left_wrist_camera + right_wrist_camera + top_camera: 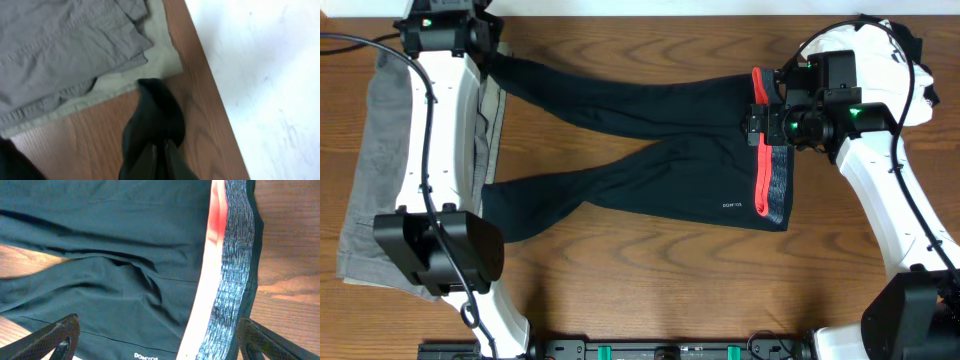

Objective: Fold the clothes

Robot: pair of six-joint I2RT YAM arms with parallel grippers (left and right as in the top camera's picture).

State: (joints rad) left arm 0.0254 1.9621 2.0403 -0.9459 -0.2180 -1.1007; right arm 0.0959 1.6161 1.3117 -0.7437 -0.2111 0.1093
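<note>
The raised end of the upper leg, held in my closed left gripper, goes down toward the table (499, 63) beside the grey folded garment next, and my left gripper opens there.
The clothes, long black leggings (650, 170), lie spread across the wooden table (650, 290). Their coral-red and grey waistband (770, 170) is at the right and a small white logo (731, 205) sits near it. Both legs run to the left. My left gripper (161, 145) is shut on the end of the upper leg (155, 110), at the back left (488, 58). My right gripper (758, 112) hovers open over the waistband (225, 270). Its fingers (50, 337) stand wide on either side of the band, with black fabric (110, 245) below and nothing gripped.
A grey folded garment (380, 170) lies at the table's left end under my left arm, seen close by the held leg end in the left wrist view (60, 50). The table's edge (200, 65) runs just beside the left gripper, with white floor (260, 75) beyond.
</note>
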